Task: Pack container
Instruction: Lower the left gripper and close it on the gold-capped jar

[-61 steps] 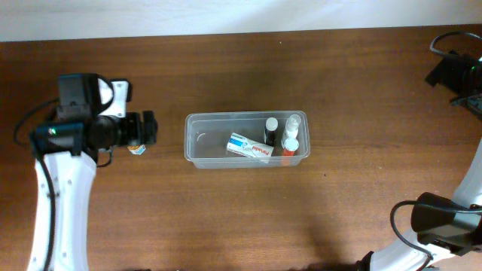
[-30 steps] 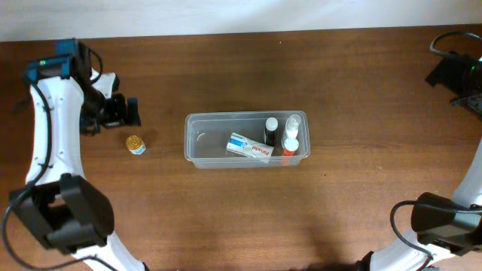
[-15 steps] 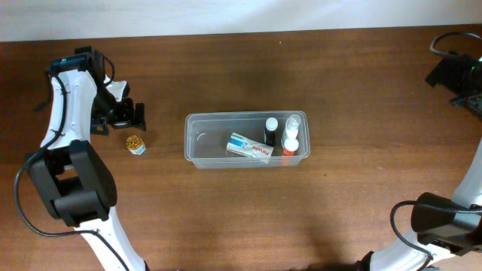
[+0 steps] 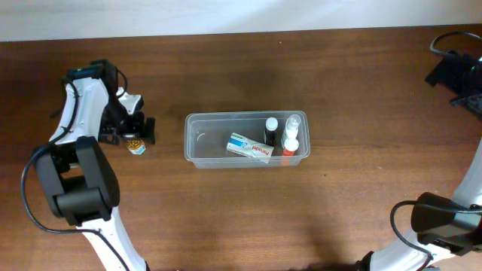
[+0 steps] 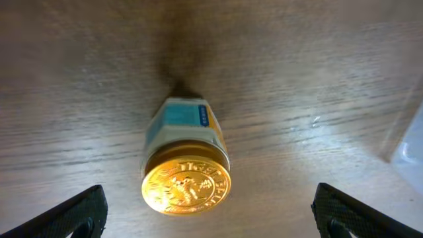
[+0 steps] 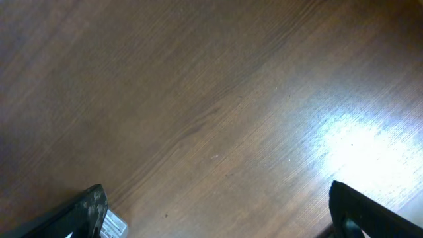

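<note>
The gold-lidded jar stands untouched between my wide-open fingers, so I will next lower my left gripper around it with a slight turn and close on it.
The clear plastic container sits mid-table and holds a Panadol box, a black bottle, a clear bottle and an orange bottle. A small jar with a gold lid stands on the table left of it. In the left wrist view the jar lies between my wide-open left fingers, untouched. The left gripper hovers right over the jar. My right gripper is open and empty over bare wood at the far right edge.
The container's corner shows at the right of the left wrist view. A white label scrap lies near the right gripper's left finger. The wooden table fills the view.
My left arm lowered over the jar, fingers open. The container, its contents and the right arm have not moved.
</note>
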Motion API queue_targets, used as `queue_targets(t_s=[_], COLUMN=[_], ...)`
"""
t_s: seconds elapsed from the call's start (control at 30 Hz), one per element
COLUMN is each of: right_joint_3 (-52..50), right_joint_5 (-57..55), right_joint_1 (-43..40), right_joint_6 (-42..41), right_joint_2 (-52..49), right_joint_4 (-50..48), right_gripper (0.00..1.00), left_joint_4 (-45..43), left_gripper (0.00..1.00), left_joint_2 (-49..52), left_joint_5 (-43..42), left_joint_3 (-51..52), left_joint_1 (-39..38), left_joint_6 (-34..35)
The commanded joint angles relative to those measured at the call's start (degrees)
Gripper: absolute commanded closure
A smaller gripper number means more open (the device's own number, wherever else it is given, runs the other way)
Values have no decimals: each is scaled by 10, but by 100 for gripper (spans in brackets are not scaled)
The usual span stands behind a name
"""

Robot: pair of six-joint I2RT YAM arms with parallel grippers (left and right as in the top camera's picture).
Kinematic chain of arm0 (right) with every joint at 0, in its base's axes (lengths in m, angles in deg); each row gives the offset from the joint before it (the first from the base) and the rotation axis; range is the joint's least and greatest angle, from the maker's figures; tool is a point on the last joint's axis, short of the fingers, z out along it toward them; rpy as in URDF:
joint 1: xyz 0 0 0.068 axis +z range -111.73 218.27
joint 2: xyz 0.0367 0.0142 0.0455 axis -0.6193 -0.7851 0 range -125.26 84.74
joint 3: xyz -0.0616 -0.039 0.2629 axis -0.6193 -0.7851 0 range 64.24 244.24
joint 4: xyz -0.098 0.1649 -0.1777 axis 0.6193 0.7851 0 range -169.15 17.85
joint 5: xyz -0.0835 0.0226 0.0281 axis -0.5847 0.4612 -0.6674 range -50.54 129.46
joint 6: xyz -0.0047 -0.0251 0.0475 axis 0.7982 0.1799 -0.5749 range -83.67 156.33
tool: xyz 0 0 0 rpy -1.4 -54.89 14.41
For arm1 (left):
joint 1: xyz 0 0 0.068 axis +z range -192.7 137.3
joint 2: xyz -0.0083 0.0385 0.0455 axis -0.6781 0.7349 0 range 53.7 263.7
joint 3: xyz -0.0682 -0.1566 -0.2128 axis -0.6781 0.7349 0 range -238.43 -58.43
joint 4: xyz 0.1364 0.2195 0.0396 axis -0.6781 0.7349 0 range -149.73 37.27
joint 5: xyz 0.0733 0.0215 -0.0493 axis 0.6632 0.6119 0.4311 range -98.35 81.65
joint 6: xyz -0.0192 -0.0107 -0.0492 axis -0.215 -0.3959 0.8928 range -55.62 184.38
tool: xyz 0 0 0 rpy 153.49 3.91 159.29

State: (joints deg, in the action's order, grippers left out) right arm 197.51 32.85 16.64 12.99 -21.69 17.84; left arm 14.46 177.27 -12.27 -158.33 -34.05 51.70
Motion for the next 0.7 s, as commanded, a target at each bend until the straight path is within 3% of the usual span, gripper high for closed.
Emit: queue_targets(t_s=[0.0,0.17,0.47,0.67], right_joint_3=[3,3,3,3], right_joint_5=[-5,-5,-5,-5], right_joint_1=[-2,-2,-2,-2], right_joint_6=[4,4,4,4], right_joint_2=[2,2,2,2], right_joint_4=[3,3,3,3], right_gripper=[2,2,2,1], left_joint_4=[-4,-10,-16,-22], left_gripper=[1,0,0,1], left_joint_2=[2,2,3,3], left_joint_5=[6,8,8,-28], left_joint_3=[28,29,29,29], left_joint_1=[0,0,0,-1], left_joint_6=[-11,3,150,176])
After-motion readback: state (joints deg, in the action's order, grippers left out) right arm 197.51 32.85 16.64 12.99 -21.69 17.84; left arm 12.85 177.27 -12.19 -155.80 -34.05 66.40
